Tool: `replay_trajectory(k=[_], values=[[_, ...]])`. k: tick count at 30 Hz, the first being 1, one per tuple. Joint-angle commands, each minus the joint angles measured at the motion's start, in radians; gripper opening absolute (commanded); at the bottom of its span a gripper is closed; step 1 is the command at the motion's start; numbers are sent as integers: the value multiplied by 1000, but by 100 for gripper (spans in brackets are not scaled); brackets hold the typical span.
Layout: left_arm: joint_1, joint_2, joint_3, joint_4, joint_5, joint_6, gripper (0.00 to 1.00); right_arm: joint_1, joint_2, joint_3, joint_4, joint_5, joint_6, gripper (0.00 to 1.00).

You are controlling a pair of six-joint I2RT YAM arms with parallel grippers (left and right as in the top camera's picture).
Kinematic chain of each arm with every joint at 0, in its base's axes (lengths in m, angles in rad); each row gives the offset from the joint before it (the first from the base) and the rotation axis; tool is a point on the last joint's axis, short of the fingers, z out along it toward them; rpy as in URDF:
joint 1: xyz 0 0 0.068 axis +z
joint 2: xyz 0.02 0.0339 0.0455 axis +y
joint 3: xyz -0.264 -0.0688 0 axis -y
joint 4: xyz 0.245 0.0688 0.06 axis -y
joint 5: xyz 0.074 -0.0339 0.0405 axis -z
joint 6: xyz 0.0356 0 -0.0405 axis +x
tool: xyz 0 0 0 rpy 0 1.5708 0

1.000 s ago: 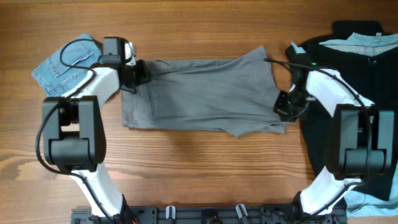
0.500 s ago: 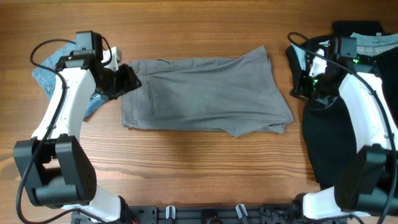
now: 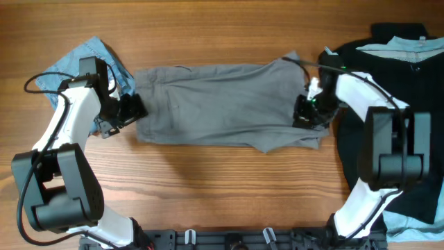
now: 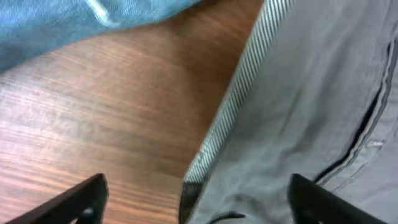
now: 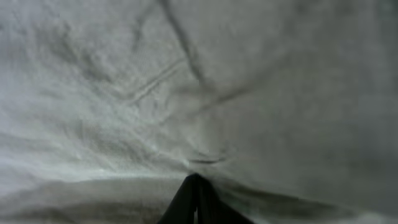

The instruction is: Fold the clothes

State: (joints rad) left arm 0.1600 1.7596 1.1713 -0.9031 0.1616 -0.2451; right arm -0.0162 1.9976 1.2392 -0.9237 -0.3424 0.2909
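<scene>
One finger's end hangs over wood. Next, my left gripper lowers past the waistband and closes at the slit pocket [image 4: 364, 130] to the right in the left wrist view.
The clothes, a pair of grey shorts [image 3: 222, 104], lie spread flat across the middle of the table, waistband to the left. My left gripper [image 3: 136, 110] stands open at the waistband's left edge. In the left wrist view its fingers [image 4: 87, 199] stand wide apart, with the striped waistband corner [image 4: 202, 177] between them and the slit pocket [image 4: 364, 130] at the right. My right gripper [image 3: 304, 114] rests on the shorts' right end. In the right wrist view it [image 5: 196, 186] is shut, tips pressed into the grey cloth [image 5: 199, 81], whose creases run together at the tips.
Small light-blue denim shorts [image 3: 76, 62] lie at the far left behind the left arm, their edge in the left wrist view [image 4: 62, 25]. A big black garment [image 3: 383, 31] with pale-blue cloth [image 3: 409, 45] covers the right side. Bare wood [image 3: 222, 187] runs along the front.
The left gripper has opened wide and come to the waistband's left edge. The right arm swung out over the black garment, then back onto the shorts' right end.
</scene>
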Motion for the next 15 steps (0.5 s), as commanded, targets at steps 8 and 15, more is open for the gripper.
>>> replay_trajectory(k=[8,15], values=[[-13,24,-98,170,242,82,97,-202,67,-20,-40,65,-2,4],[-113,145,-121,293,314,82,95,-185,67,-20,-26,65,-3,4]])
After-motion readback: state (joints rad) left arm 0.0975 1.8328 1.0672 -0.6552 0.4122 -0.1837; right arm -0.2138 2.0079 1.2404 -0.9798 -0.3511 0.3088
